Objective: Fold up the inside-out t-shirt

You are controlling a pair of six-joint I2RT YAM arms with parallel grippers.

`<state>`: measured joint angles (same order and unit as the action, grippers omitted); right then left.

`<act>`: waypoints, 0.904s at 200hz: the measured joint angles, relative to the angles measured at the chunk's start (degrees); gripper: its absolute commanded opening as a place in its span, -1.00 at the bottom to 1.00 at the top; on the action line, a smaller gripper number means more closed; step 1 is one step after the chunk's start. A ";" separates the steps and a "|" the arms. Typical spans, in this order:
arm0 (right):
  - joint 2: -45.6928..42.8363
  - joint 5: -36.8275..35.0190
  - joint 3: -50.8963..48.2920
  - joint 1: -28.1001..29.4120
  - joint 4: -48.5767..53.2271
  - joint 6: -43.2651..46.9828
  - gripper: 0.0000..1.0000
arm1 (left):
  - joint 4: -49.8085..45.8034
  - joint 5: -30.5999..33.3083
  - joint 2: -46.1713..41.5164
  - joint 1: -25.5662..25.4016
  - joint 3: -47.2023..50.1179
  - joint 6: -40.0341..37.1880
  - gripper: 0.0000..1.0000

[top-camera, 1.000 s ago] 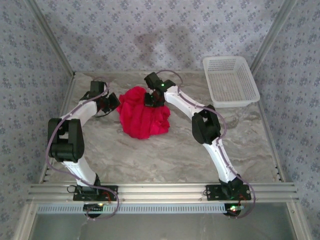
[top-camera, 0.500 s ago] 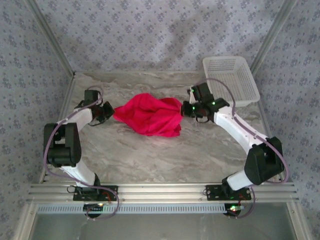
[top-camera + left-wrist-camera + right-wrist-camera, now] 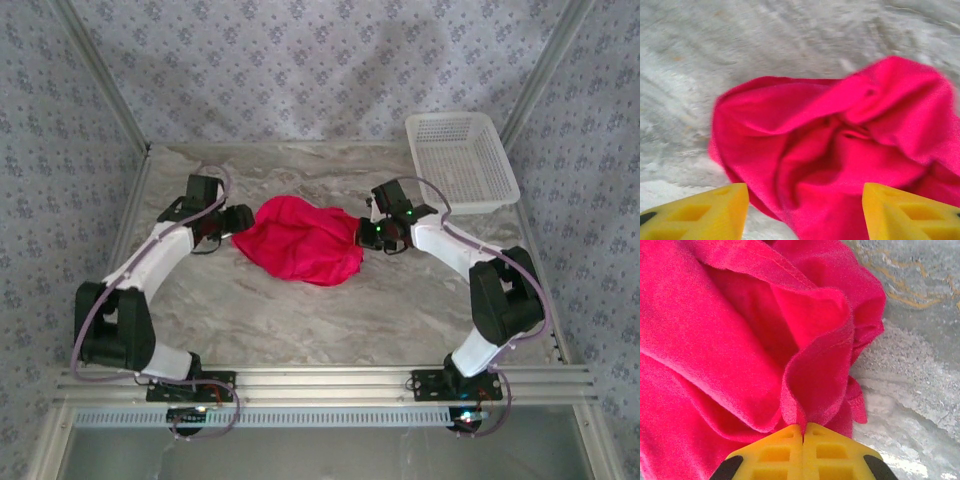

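Observation:
My left gripper lowers outward next until its open fingers straddle the crumpled fold of red cloth, as the raised fold lies below and outward.
The inside-out t-shirt [image 3: 300,240] lies as a crumpled bright red heap on the marble table, between the two arms. My left gripper [image 3: 238,220] sits at the shirt's left edge, open, its yellow fingers [image 3: 700,212] standing wide apart with red cloth [image 3: 840,165] in the gap but not pinched. My right gripper [image 3: 368,232] is at the shirt's right edge, shut on a raised fold of the t-shirt [image 3: 810,375], which rises from between its closed yellow fingertips [image 3: 780,452].
A white plastic basket [image 3: 460,160] stands at the back right corner of the table [image 3: 330,320]. Patterned walls close the back and both sides. The metal rail with the arm bases runs along the near edge.
The left gripper has let go of the shirt's left edge and opened. The right gripper, still holding cloth, has shifted slightly left, and the shirt has slackened from its stretched shape.

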<state>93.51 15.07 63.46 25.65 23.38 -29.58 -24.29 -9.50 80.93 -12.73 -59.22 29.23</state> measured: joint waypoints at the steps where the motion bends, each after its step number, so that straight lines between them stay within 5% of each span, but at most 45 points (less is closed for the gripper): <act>1: 0.00 0.00 0.02 0.00 0.00 0.00 -1.00 | 0.07 -0.24 -0.17 -0.15 0.00 -0.04 0.29; 27: 0.28 0.04 0.15 0.24 -0.11 -0.39 -1.00 | 2.95 -3.67 1.01 -2.40 0.44 1.90 0.30; 75: 0.52 0.20 1.11 1.14 0.17 -0.63 -1.00 | 7.06 -7.28 16.85 -5.03 -1.29 4.92 0.20; 84: 0.52 0.20 1.31 1.25 0.20 -0.63 -1.00 | 7.58 -7.52 19.76 -5.31 -2.43 5.75 -0.07; 102: 0.50 0.17 1.40 1.27 0.24 -0.61 -1.00 | 8.15 -8.11 23.87 -5.46 -5.14 6.54 -1.00; 142: 0.44 -2.27 0.63 0.20 0.90 -0.57 -1.00 | 4.50 -9.29 24.65 -5.57 -15.28 7.28 -1.00; 181: 0.79 -8.39 -3.37 -6.71 1.55 -1.05 -1.00 | 0.46 -14.38 20.15 -5.92 -33.70 7.28 -1.00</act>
<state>94.30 6.68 60.10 18.94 24.93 -30.63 -23.83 -23.88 101.08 -18.65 -92.92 36.51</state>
